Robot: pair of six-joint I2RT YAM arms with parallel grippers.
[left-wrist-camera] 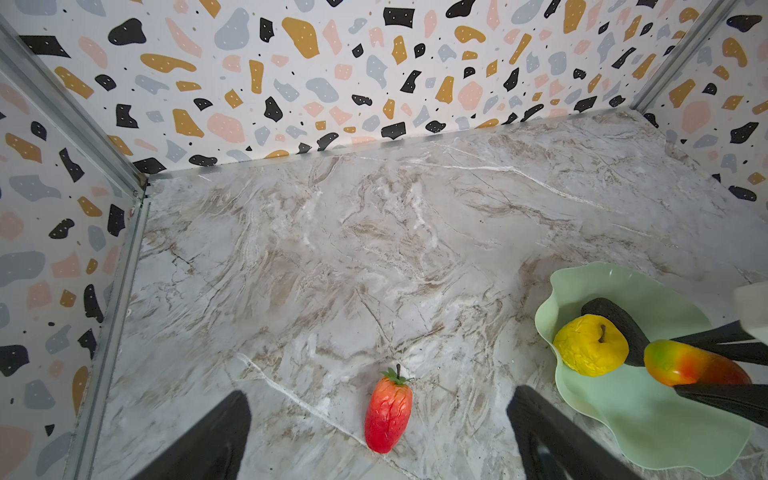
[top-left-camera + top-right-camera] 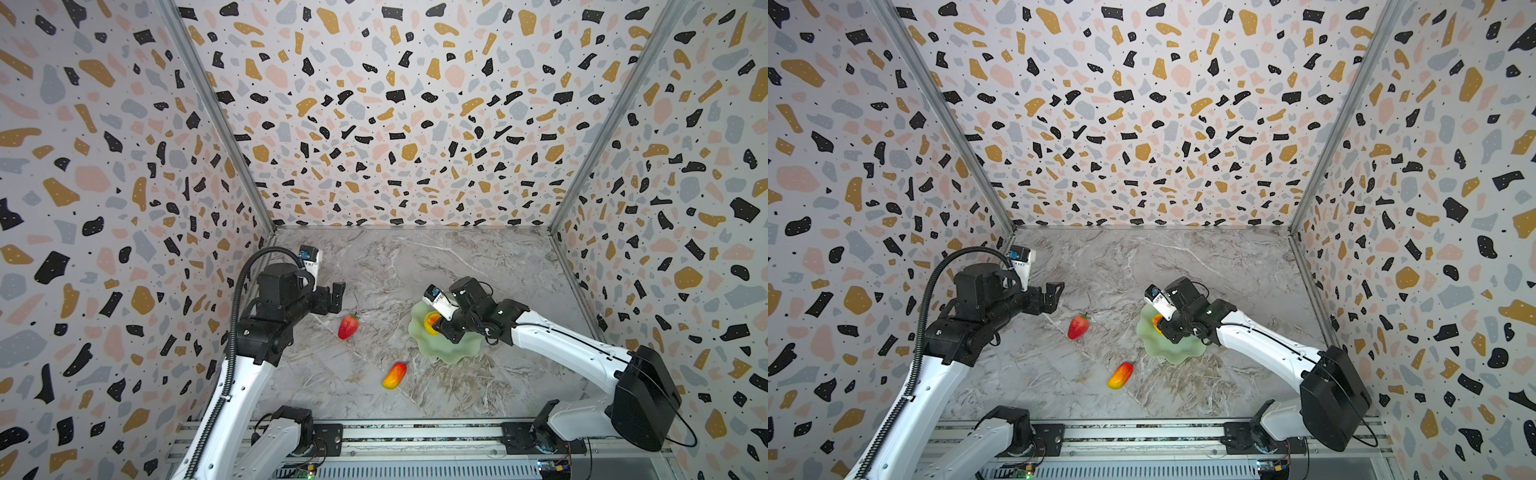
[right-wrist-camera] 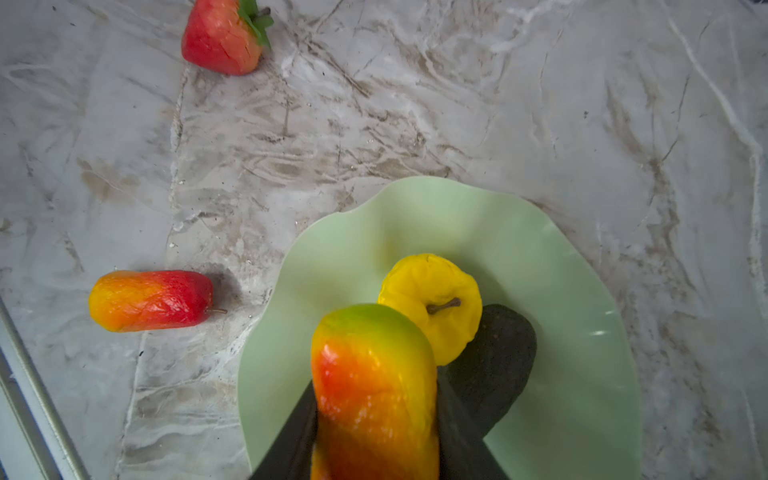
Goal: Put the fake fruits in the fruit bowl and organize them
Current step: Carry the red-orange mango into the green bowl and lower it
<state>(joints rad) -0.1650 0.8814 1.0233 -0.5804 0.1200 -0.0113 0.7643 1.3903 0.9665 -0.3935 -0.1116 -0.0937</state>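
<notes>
The right gripper moves back next and lowers to the near part of the bowl's bottom beside the bumpy yellow fruit [image 3: 432, 299]. It then releases the mango, since that spot is bare.
My right gripper [image 3: 375, 399] is shut on a red-orange-yellow mango [image 3: 370, 349] and holds it over the mint-green fruit bowl [image 3: 561, 291]. The bumpy yellow fruit [image 3: 432, 299] and the dark avocado [image 3: 498, 361] lie in the bowl, right beside the held mango. In both top views the arm covers much of the bowl [image 2: 440, 351]. A second mango [image 2: 394, 375] lies on the marble left of the bowl, nearer the front. The red strawberry [image 1: 388, 411] lies on the table further left. My left gripper [image 1: 379, 395] hangs open above the table, off to the left of it.
Patterned walls close in the marble table [image 2: 415, 266] on the left, back and right. A metal rail [image 2: 415, 434] with both arm bases runs along the front edge.
</notes>
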